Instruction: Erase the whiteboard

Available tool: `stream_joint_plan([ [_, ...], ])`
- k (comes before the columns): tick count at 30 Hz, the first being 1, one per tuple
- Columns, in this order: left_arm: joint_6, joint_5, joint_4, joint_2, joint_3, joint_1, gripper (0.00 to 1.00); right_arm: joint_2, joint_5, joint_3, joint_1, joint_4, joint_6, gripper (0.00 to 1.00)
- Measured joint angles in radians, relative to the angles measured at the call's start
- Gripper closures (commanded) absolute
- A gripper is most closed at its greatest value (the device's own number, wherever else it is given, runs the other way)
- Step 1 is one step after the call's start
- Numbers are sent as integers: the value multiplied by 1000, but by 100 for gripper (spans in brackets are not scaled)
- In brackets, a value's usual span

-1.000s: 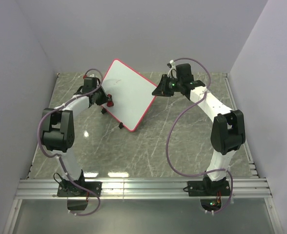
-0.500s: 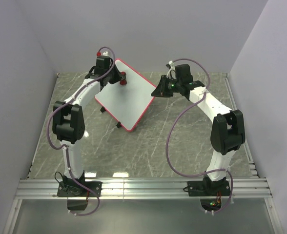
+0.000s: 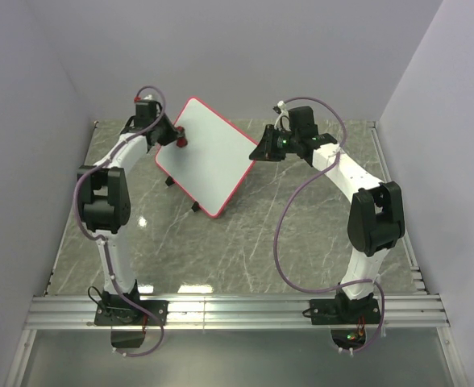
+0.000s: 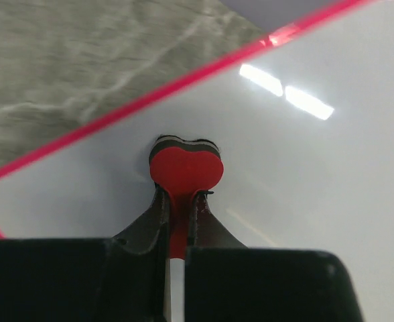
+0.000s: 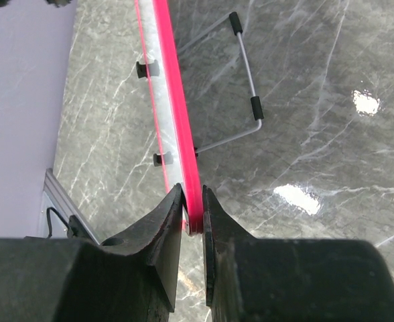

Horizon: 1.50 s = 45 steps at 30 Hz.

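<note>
My left gripper moves the eraser back and down to open tabletop before the board (image 3: 194, 236) next and releases it, since the board's white side looks blank.
The whiteboard (image 3: 207, 156), white with a thin red rim, stands tilted at the back of the table. My right gripper (image 3: 260, 151) is shut on its right rim (image 5: 183, 147). My left gripper (image 3: 177, 141) is shut on a small red bow-shaped eraser (image 4: 185, 169) and presses it against the board's white face near the upper left edge (image 4: 183, 84). The board's face looks blank in the left wrist view. The board's black feet (image 5: 143, 68) and wire stand (image 5: 250, 100) show in the right wrist view.
The grey marbled tabletop (image 3: 301, 234) spreads around the board. Pale walls close in the back and both sides. A metal rail (image 3: 237, 310) runs along the near edge by the arm bases.
My left gripper with the eraser swept from the board's lower left up toward its top edge, then back left to the upper left edge. The right gripper and board stayed put.
</note>
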Motion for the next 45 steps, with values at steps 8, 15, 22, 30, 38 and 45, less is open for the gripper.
stream_joint_plan([
  [8, 14, -7, -17, 45, 7, 53, 100, 0, -6, 1, 1, 2, 2, 100],
  [15, 35, -47, -41, 42, 48, -5, 100, 0, -7, 2, 2, -3, 2, 100],
  [22, 35, -52, -93, -42, 49, -84, 100, 0, 2, 2, 5, -24, -19, 100],
  [30, 35, -58, -146, -203, -64, -110, 100, 0, 47, 2, 12, -28, -39, 45],
  [38, 45, -88, -184, -339, -159, -100, 100, 0, 128, 0, 35, -71, -80, 24],
  [45, 53, -142, -237, -417, -308, -100, 100, -19, 198, 14, 35, -119, -83, 23],
])
